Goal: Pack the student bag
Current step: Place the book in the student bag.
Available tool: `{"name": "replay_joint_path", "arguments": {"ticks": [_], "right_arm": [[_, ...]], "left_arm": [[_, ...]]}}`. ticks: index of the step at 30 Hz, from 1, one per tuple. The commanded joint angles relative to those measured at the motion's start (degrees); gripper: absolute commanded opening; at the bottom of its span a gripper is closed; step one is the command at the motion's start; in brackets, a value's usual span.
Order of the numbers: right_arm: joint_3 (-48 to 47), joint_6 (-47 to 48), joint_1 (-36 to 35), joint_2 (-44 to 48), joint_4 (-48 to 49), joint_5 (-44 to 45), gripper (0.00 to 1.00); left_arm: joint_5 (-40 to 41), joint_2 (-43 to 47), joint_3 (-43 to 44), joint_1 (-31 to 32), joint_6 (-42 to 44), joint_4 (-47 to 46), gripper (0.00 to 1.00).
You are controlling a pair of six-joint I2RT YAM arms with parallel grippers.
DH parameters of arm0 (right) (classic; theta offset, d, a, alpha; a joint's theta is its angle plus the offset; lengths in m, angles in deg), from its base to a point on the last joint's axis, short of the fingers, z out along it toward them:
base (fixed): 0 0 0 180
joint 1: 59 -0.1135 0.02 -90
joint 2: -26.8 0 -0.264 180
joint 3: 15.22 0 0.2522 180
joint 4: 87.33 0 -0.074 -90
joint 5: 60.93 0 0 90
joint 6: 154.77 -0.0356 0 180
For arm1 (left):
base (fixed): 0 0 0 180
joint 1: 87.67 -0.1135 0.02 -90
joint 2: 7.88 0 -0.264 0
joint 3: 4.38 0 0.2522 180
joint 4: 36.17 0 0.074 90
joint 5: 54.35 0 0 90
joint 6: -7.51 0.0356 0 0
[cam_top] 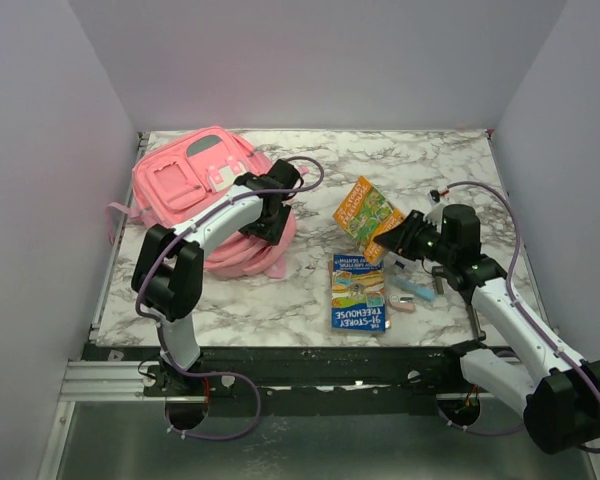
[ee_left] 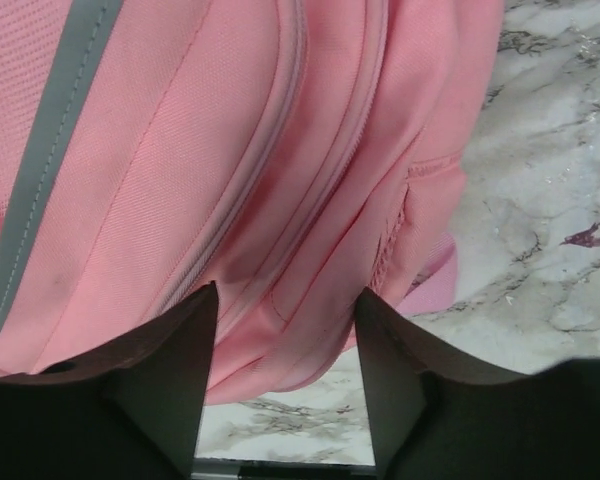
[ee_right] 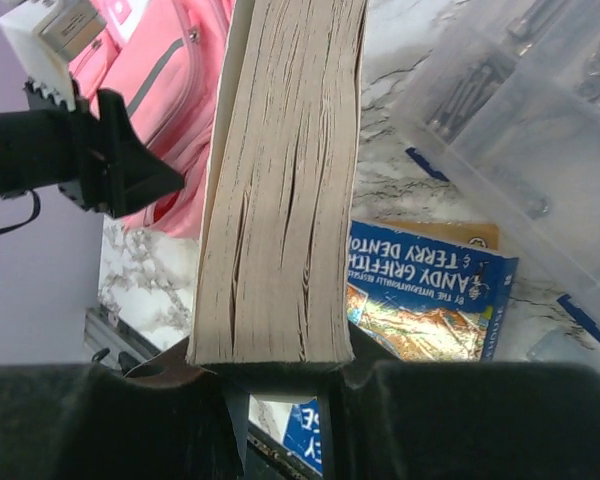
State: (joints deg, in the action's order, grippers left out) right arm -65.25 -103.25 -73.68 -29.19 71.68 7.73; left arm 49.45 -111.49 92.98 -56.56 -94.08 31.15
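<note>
The book (cam_top: 366, 210) still hangs outside the bag, so next I will move my right gripper to the left in the top view, into the bag's side opening, and let go of it.
The student bag (cam_top: 202, 190) is a large pink backpack lying flat at the table's far left. It fills the left wrist view (ee_left: 230, 160) and shows in the right wrist view (ee_right: 165, 85). My left gripper (cam_top: 273, 215) is open at the bag's right side, its jaws (ee_left: 285, 350) spread just above the pink fabric and holding nothing. My right gripper (cam_top: 397, 240) is shut on an orange-and-green book (cam_top: 366, 210) and holds it off the table, right of the bag. The book's page edges (ee_right: 280, 170) rise from the gripper (ee_right: 275, 365).
A blue paperback (cam_top: 359, 292) lies flat at centre front, below the held book; it also shows in the right wrist view (ee_right: 430, 290). A clear plastic case (ee_right: 520, 130) and a small pink item (cam_top: 402, 304) lie right of it. White walls enclose the table.
</note>
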Motion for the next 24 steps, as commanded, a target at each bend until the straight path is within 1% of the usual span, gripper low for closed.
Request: {"name": "replay_joint_path", "arguments": {"ticks": [1, 4, 5, 8, 9, 11, 14, 17, 19, 21, 24], "right_arm": [[0.1, 2.0, -0.2, 1.1, 4.8, -7.0, 0.01], [-0.1, 3.1, -0.2, 0.8, 3.2, -7.4, 0.01], [-0.3, 3.2, -0.3, 0.6, 2.9, -7.8, 0.01], [-0.7, 3.0, -0.2, -1.1, 2.5, -11.8, 0.01], [-0.9, 2.7, -0.2, -2.0, 2.3, -13.3, 0.01], [-0.9, 1.2, -0.3, -3.3, 2.5, -15.7, 0.01], [-0.2, -1.9, -0.5, -4.0, 3.1, -18.6, 0.01], [0.8, -5.0, -1.4, -3.4, 4.6, -21.3, 0.0], [2.3, -9.6, -1.6, -3.2, 9.6, -25.2, 0.01], [4.6, -16.8, -2.2, -3.8, 18.8, -29.2, 0.01], [6.7, -25.0, -4.8, -5.4, 28.0, -30.2, 0.01]], "left_arm": [[4.6, -1.2, 2.1, 0.0, 3.4, 3.3, 0.47], [5.5, -1.3, 1.7, 0.0, 3.0, 3.1, 0.35], [6.1, -1.2, 1.8, 0.0, 3.0, 3.1, 0.29], [6.4, 0.0, 2.4, 0.3, 3.1, 2.5, 0.09], [6.5, 0.8, 2.6, 0.5, 2.8, 2.2, 0.0], [6.6, 3.8, 2.1, 1.3, 2.7, 0.3, 0.0], [8.2, 10.8, 1.5, 2.5, 1.0, -2.5, 0.0], [13.4, 17.4, 1.9, 4.5, 0.0, -3.6, 0.0], [16.9, 21.0, 2.4, 6.3, 0.5, -4.8, 0.0], [17.4, 24.1, 2.3, 7.5, 1.3, -6.5, 0.0], [16.9, 29.5, -1.3, 8.9, 2.4, -12.0, 0.0]]}}
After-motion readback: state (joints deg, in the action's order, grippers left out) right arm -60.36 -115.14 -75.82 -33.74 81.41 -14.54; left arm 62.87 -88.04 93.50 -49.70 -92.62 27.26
